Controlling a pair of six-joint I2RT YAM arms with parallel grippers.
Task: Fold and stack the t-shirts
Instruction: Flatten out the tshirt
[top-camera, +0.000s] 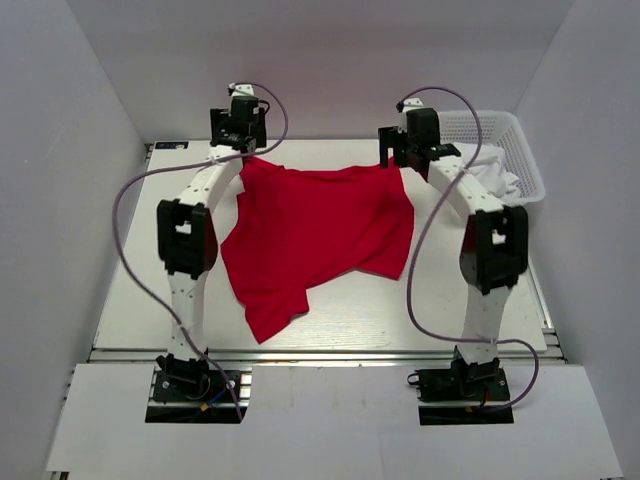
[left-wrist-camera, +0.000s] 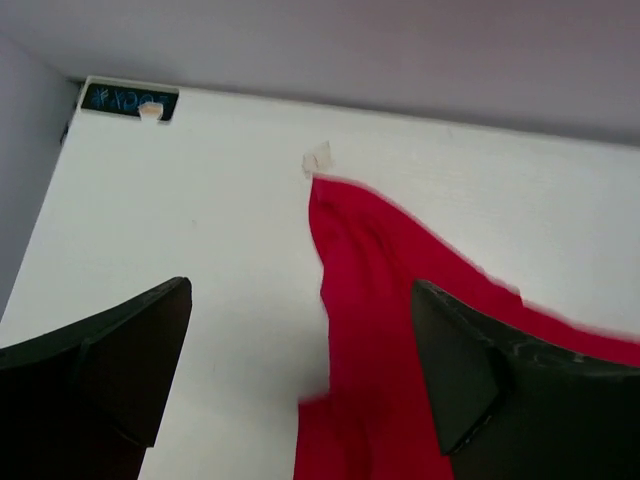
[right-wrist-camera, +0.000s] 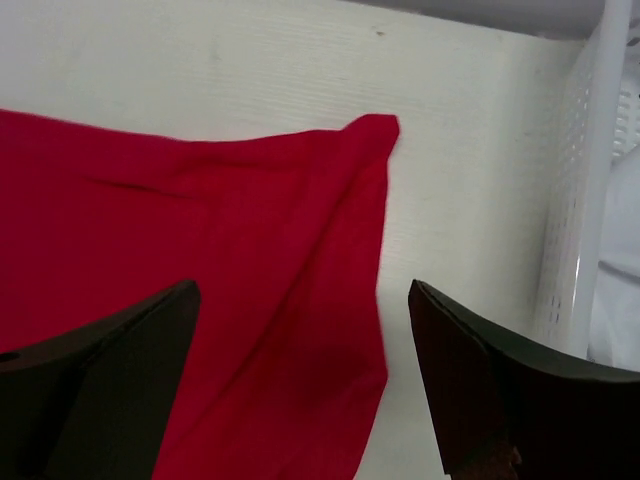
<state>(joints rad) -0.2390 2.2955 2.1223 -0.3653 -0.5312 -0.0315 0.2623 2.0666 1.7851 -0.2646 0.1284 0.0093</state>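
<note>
The red t-shirt's near tip (top-camera: 262, 333) is below my left gripper and closer to my base. My left gripper should move back and down onto that tip next.
A bright red t-shirt (top-camera: 315, 235) lies spread and rumpled on the white table (top-camera: 130, 300), its far edge stretched between the two arms. My left gripper (top-camera: 240, 135) hangs over the shirt's far left corner (left-wrist-camera: 345, 250); its fingers (left-wrist-camera: 130, 350) are wide apart with red fabric beneath, touching nothing. My right gripper (top-camera: 405, 150) hangs over the far right corner (right-wrist-camera: 370, 135); its fingers (right-wrist-camera: 470, 370) are wide apart above the shirt's edge (right-wrist-camera: 300, 330), holding nothing.
A white mesh basket (top-camera: 520, 150) with white cloth (top-camera: 495, 175) inside stands at the far right; its wall (right-wrist-camera: 590, 200) is close to my right gripper. Grey walls enclose the table. A small tape scrap (left-wrist-camera: 318, 158) lies by the shirt corner.
</note>
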